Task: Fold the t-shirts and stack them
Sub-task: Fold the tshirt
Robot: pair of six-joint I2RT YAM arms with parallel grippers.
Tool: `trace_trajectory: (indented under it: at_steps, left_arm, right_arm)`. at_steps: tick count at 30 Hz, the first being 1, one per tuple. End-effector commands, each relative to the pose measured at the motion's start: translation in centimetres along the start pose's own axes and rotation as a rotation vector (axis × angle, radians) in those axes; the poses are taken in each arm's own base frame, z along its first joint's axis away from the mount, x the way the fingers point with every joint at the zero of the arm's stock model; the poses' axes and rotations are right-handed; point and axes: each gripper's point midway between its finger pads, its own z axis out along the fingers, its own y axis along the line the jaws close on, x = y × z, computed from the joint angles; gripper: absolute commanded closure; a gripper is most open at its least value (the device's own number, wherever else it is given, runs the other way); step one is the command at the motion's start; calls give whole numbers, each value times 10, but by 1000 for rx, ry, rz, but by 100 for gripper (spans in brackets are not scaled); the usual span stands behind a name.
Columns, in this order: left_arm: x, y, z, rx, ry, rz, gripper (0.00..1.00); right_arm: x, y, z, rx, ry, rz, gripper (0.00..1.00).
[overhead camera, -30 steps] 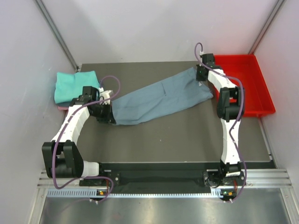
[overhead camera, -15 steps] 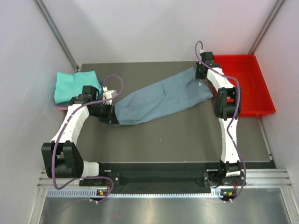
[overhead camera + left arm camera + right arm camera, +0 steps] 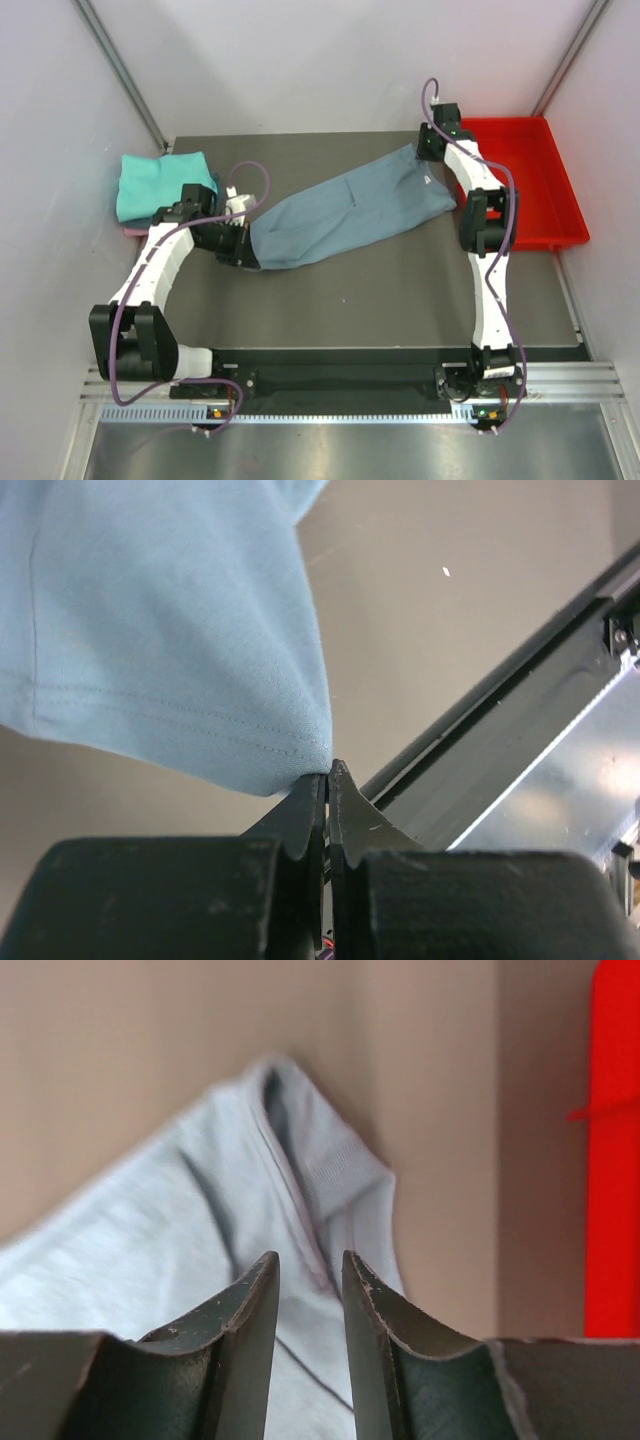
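The narrow piece of cloth is already between my fingers, so my right gripper should next go down with its fingers open onto the near end of the ribbed neck collar.
A dusty grey-blue t-shirt lies stretched in a long diagonal band across the dark table. My left gripper holds its near-left end. In the left wrist view the jaws are pressed together on a hem corner of the cloth. My right gripper hovers at the shirt's far-right end. In the right wrist view its fingers stand apart above the collar end of the shirt, with nothing pinched between them. A folded teal t-shirt rests on a pink one at the far left.
A red plastic tray sits at the back right, just beyond the right arm, and shows as a red strip in the right wrist view. Walls close in the table on both sides and at the back.
My right gripper has opened and let go of the shirt's far end, drawing slightly back. My left gripper, still clamped on the hem, has shifted a little to the right.
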Motion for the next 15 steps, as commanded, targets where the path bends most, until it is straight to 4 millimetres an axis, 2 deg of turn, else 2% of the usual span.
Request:
trace_trajectory:
  at_steps: [1, 6, 10, 15]
  left_arm:
    - [-5, -19, -2, 78, -3, 48, 100]
    - [-4, -20, 1, 87, 8, 43, 100]
    - [-6, -22, 0, 90, 2, 43, 100]
    - [-12, -23, 0, 93, -22, 43, 100]
  right_arm:
    - [-37, 14, -7, -47, -102, 55, 68]
    - [-26, 19, 4, -61, -76, 56, 68]
    - [-12, 14, 6, -39, -36, 63, 67]
    - [13, 16, -3, -37, 40, 83, 67]
